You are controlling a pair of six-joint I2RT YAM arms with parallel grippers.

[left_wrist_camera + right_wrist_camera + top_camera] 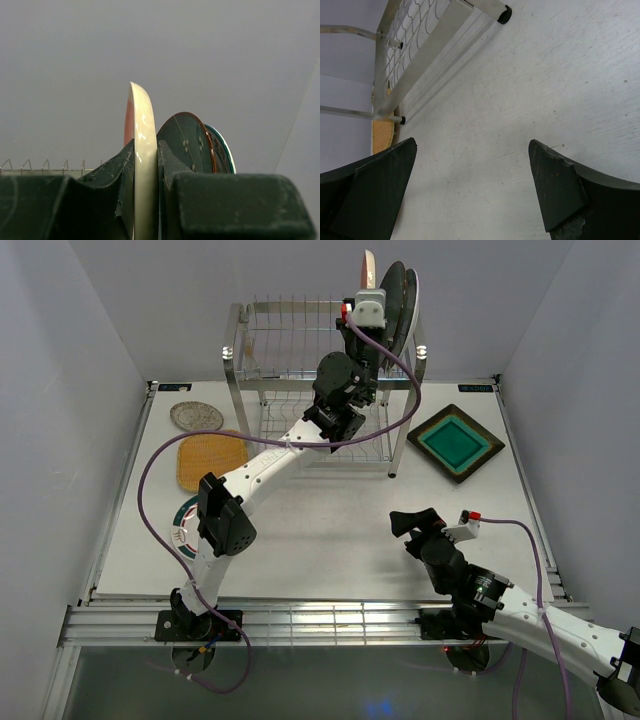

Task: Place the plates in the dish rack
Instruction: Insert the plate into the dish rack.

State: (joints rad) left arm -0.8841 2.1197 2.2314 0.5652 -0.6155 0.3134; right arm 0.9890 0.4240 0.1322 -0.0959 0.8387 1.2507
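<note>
I should next bring the pink-cream plate (142,125) in my left gripper down toward the top level of the dish rack, close beside the dark blue-grey plate (182,137), before opening.
My left gripper (368,296) is raised over the right end of the dish rack (300,350) and is shut on the pink-cream plate (142,125), which stands on edge between the fingers. Just right of it a dark blue-grey plate (182,137) and a blue-patterned-rim plate (223,155) stand upright in the top tier. On the table lie a small silver-grey plate (196,416), a yellow woven square plate (210,460), a green-rimmed white plate (182,522) half hidden under the left arm, and a brown square plate with a teal centre (455,442). My right gripper (415,523) hovers open over bare table.
The rack's front feet and lower shelf (420,55) show in the right wrist view, with the yellow plate's edge (382,132) behind them. White walls close in the table on three sides. The left arm stretches diagonally from its base to the rack.
</note>
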